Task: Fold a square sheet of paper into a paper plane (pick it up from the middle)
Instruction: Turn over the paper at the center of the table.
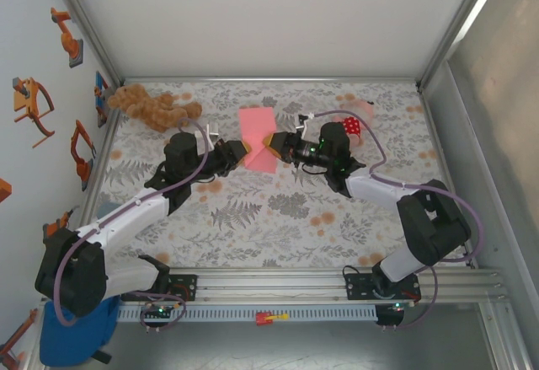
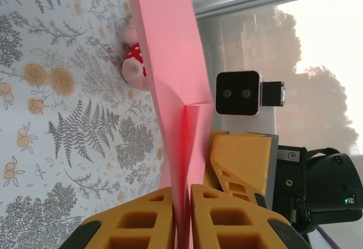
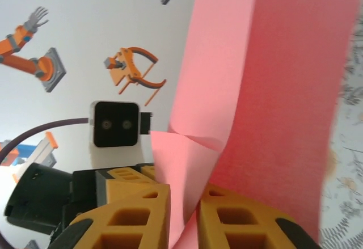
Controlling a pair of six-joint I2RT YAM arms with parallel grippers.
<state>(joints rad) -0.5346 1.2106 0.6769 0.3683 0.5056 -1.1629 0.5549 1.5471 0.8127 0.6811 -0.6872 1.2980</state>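
Observation:
I should next lower the folded sheet to the floral tablecloth with my left gripper and tilt it to turn it over before I release it, since the paper is still held roughly level above the table.
The square sheet of paper (image 1: 257, 134), salmon pink and folded along a crease, is held roughly level above the middle of the table between the two grippers. My left gripper (image 1: 244, 152) comes in from the left. In the left wrist view its fingers are pressed together on the paper (image 2: 170, 62) at its lower edge, the left gripper (image 2: 181, 215) shut on it. My right gripper (image 1: 271, 144) meets it from the right. In the right wrist view the right gripper (image 3: 184, 220) stands slightly apart, with a curled corner of the paper (image 3: 272, 62) loose in the gap.
A pink plush toy with a red dotted patch (image 1: 358, 121) lies at the back right, behind the right arm. A brown plush toy (image 1: 152, 107) lies at the back left. The floral tablecloth (image 1: 278, 218) covers the table; metal frame rails border it.

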